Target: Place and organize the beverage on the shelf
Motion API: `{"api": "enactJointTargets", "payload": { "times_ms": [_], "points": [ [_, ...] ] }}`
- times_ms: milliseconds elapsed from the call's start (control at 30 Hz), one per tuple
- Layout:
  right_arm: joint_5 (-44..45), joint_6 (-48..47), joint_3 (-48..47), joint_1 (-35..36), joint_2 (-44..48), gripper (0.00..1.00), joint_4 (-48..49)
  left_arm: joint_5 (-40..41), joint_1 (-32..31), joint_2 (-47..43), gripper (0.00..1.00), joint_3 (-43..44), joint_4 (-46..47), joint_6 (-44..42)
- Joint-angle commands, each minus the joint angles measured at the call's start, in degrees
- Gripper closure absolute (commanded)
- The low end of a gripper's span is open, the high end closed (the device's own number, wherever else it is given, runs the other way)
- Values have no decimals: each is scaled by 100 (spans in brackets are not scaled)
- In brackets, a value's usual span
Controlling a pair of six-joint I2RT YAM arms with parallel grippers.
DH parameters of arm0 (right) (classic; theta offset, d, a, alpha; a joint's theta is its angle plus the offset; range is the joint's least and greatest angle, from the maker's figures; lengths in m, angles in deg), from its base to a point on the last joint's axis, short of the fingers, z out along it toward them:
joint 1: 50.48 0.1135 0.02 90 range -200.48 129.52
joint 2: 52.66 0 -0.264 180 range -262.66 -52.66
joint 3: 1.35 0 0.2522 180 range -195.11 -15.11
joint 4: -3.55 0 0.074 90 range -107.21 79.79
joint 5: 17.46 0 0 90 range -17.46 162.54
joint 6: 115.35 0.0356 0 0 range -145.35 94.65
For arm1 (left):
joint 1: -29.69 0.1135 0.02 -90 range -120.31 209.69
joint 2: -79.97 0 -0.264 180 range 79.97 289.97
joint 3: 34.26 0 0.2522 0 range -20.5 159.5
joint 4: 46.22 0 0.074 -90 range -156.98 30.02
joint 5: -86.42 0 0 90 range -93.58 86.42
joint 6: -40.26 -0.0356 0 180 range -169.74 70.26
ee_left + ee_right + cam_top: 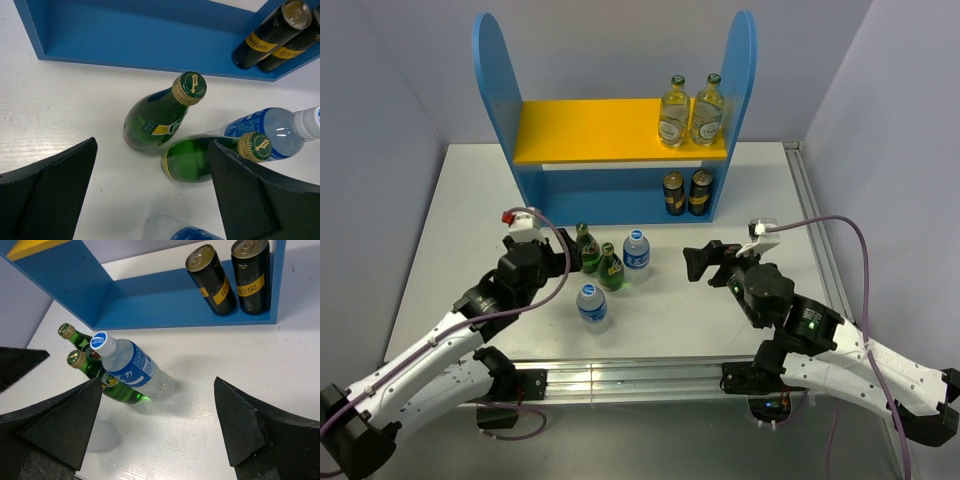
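Note:
Next, my left gripper shifts across and down around the far green bottle's neck (583, 235) (182, 95), since the bottle's neck is below the gripper and to its right in the top view.
The blue shelf (496, 120) stands at the back, with two clear glass bottles (673, 112) (708, 110) on its yellow-orange upper board (590, 130). Two green bottles (587, 248) (610, 268) and two water bottles with blue labels (636, 250) (591, 304) stand on the table. My left gripper (570, 262) is open and empty, just left of the green bottles (160, 112) (200, 157). My right gripper (698, 262) is open and empty, right of the far water bottle (132, 367).
Two black cans with yellow bands (673, 193) (700, 192) stand on the shelf's lower level at the right; they show in the right wrist view (212, 280) (250, 277). The white table (470, 200) ends in a metal rail (630, 372) at the near edge.

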Motion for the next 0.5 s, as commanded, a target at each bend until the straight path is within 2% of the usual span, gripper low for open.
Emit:
{"api": "enactJointTargets", "payload": {
  "times_ms": [0, 167, 467],
  "points": [
    [181, 105, 167, 32, 157, 1, -149, 802, -272, 216, 1, -173, 969, -373],
    [155, 122, 360, 32, 245, 1, -123, 1145, -544, 691, 1, -367, 1689, -576],
    [111, 52, 545, 32, 193, 1, -9, 1444, -589, 1535, 1, -350, 2701, -1129]
  ]
}}
